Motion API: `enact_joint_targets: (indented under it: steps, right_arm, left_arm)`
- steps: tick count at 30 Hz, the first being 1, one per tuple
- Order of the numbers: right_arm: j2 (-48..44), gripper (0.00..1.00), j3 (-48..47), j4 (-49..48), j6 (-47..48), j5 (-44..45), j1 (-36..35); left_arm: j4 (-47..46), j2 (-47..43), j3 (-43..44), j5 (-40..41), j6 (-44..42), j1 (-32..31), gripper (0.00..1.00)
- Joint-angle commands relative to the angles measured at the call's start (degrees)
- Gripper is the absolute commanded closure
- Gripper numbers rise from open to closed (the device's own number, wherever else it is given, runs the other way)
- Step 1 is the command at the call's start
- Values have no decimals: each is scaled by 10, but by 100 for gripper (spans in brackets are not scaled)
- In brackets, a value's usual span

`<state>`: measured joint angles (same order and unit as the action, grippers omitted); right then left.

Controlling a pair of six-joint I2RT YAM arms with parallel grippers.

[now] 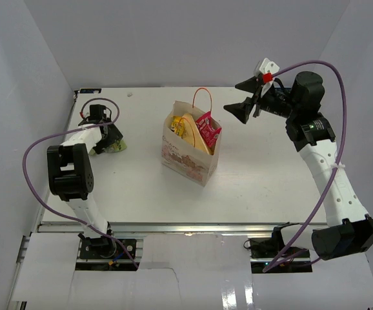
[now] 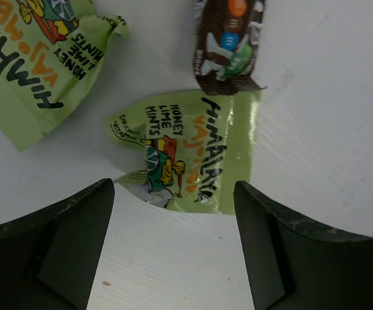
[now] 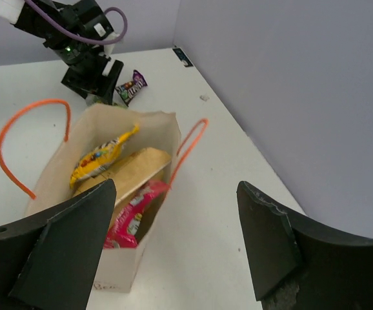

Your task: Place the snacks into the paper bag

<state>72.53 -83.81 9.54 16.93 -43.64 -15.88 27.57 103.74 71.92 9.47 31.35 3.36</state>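
Note:
The left gripper moves down next with open fingers astride the light green mint packet's near edge (image 1: 115,150) (image 2: 168,191). The dark candy packet lies over the mint packet's far edge.
The beige paper bag (image 1: 190,155) stands upright mid-table with orange loop handles. Inside it I see a yellow candy packet (image 3: 99,160), a tan bread-like piece (image 3: 135,169) and a red-pink packet (image 3: 131,216). My right gripper (image 1: 243,98) hangs open and empty in the air to the right of the bag. At the far left my left gripper (image 2: 173,252) is open low over the table, with nothing between its fingers. A light green mint packet (image 2: 196,155) lies just past its fingertips. A second green packet (image 2: 31,58) and a dark brown-purple candy packet (image 2: 228,42) lie beyond.
White walls close in the table on the left, back and right. A small black tag (image 1: 90,91) sits at the back left corner. Purple cables loop off both arms. The left gripper (image 3: 93,74) shows beyond the bag in the right wrist view.

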Motion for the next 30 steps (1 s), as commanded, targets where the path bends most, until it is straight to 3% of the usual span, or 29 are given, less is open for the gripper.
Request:
enact_joint_targets:
  steps: [1, 8, 9, 11, 12, 13, 21, 24, 26, 30]
  right_arm:
    - [-11, 18, 27, 6, -26, -32, 37]
    - [-16, 19, 43, 4, -45, -55, 78]
    - [-16, 19, 40, 4, -47, -57, 82]
    - [-15, 19, 32, 3, -51, -66, 86]
    - [-14, 19, 30, 3, -51, -72, 88]
    - [-14, 19, 22, 4, -51, -77, 88]
    - [-20, 19, -21, 12, 14, -159, 88]
    - [-19, 20, -44, 4, 14, -231, 84]
    - [-18, 20, -54, 0, 1, -250, 58]
    - [-2, 20, -94, 36, 9, -200, -36]
  left_arm:
    - [35, 22, 28, 38, 16, 7, 15]
    - [34, 66, 51, 20, 5, 9, 30]
    - [33, 66, 47, 18, 5, 9, 38]
    - [26, 58, 39, 13, 6, 10, 46]
    - [20, 52, 33, 9, 4, 10, 51]
    - [12, 45, 19, 8, 4, 10, 62]
    - [-50, -90, -70, -71, -47, 10, 84]
    - [-107, -190, -135, -161, -73, 10, 87]
    - [-141, -251, -195, -267, -88, 10, 87]
    - [-205, -403, -283, -444, -98, 8, 90]
